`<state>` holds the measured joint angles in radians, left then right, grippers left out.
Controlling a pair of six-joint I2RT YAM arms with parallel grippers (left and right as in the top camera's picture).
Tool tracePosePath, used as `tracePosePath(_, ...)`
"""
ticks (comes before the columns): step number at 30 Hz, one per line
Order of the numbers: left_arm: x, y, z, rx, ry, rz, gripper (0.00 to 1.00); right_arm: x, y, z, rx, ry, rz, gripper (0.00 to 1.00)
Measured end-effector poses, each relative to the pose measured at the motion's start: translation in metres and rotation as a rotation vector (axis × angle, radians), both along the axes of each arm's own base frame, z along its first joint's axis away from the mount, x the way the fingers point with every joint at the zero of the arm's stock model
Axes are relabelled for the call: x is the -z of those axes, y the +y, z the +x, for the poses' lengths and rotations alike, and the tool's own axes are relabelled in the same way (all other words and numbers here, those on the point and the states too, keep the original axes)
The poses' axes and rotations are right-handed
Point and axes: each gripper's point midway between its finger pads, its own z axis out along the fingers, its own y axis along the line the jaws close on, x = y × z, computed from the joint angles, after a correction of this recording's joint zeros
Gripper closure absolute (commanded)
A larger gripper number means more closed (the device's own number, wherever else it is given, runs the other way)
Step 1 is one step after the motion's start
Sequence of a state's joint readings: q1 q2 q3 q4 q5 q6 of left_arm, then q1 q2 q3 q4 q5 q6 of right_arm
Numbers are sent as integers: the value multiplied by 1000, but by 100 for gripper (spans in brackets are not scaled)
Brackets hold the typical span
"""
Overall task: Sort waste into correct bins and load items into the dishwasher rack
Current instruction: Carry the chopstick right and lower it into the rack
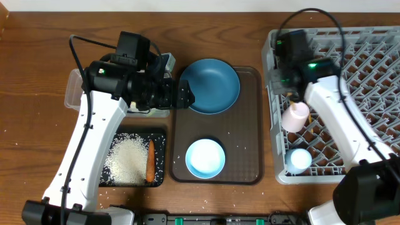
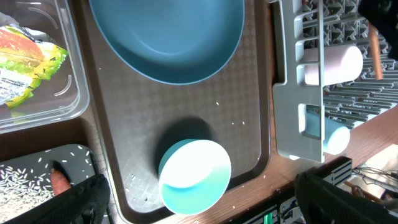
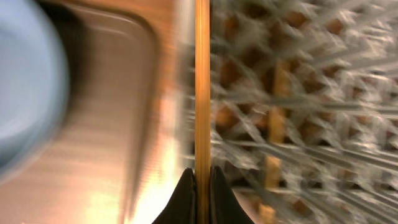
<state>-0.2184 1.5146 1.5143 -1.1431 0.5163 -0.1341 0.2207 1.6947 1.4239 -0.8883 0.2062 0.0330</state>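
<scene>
The right gripper goes to the right in the overhead view next, then down to release, since the rack's wires beside the other chopstick lie that way, below it.
My right gripper (image 3: 203, 172) is shut on a wooden chopstick (image 3: 202, 87), held over the left edge of the grey dishwasher rack (image 3: 298, 93); this view is blurred. In the rack (image 1: 375, 81) lie a pale pink cup (image 1: 295, 116) and a light blue cup (image 1: 299, 160). My left gripper (image 2: 202, 186) hangs open beside the dark blue plate (image 2: 194, 175), its fingers (image 2: 87, 199) wide apart. The dark blue plate (image 1: 210, 85) and the bowl (image 1: 205, 157) rest on the brown tray (image 1: 247, 131). A yellow-green wrapper (image 2: 28, 62) lies in the clear tub (image 2: 68, 99).
The black tray (image 1: 159, 140) at the front left holds rice (image 1: 125, 164) and an orange carrot (image 1: 150, 161). Loose rice grains dot the brown tray and the table's front edge. My left arm (image 1: 94, 131) covers most of the clear tub.
</scene>
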Motion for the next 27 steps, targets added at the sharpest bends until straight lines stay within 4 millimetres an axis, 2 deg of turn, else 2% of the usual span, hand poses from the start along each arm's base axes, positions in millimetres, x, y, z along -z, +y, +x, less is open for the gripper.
tracePosePath(9, 0, 0, 0, 0, 0, 0, 3, 1, -80, -1, 102, 33, -75, 99)
tracePosePath(15, 0, 0, 0, 0, 0, 0, 3, 0, -116, -3, 178, 29, -63, 99)
tracePosePath(21, 0, 0, 0, 0, 0, 0, 3, 0, -129, 3, 186, -1, -1, 99)
tracePosePath(27, 0, 0, 0, 0, 0, 0, 3, 4, -126, 2, 144, 4, 44, 99)
